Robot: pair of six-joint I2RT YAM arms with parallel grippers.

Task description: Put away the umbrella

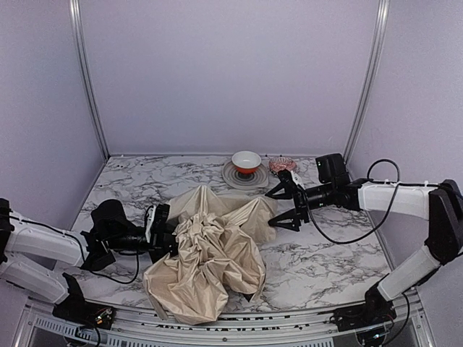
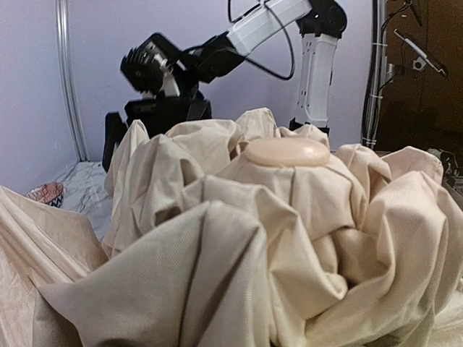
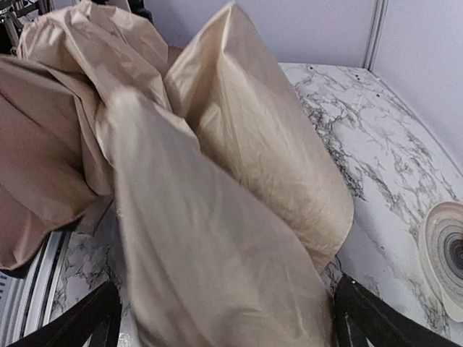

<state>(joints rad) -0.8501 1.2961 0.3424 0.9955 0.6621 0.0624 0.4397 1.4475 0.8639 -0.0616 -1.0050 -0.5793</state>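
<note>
I should next move my right gripper left in the top view, past the umbrella's loose flap, onto the gathered folds opposite my left gripper, as that side of the umbrella is free.
The umbrella (image 1: pixel 210 253) lies on the marble table (image 1: pixel 325 260) as a crumpled heap of cream-beige fabric. My left gripper (image 1: pixel 163 233) presses into the heap's left side, shut, its fingers buried in the cloth. In the left wrist view the umbrella (image 2: pixel 239 246) fills the lower part of the frame, and a smooth tan oval piece (image 2: pixel 287 152) sits on top of the folds. My right gripper (image 1: pixel 281 207) stands open at the heap's right edge. In the right wrist view a long fold of the umbrella (image 3: pixel 217 238) runs between its spread fingers (image 3: pixel 87 322).
A red-and-white bowl (image 1: pixel 246 160) on a grey plate (image 1: pixel 235 178) stands at the back, just beyond the right gripper, and a small pink object (image 1: pixel 278 165) lies next to it. The plate's rim (image 3: pixel 443 253) shows right of the fabric. Grey walls close the back and sides.
</note>
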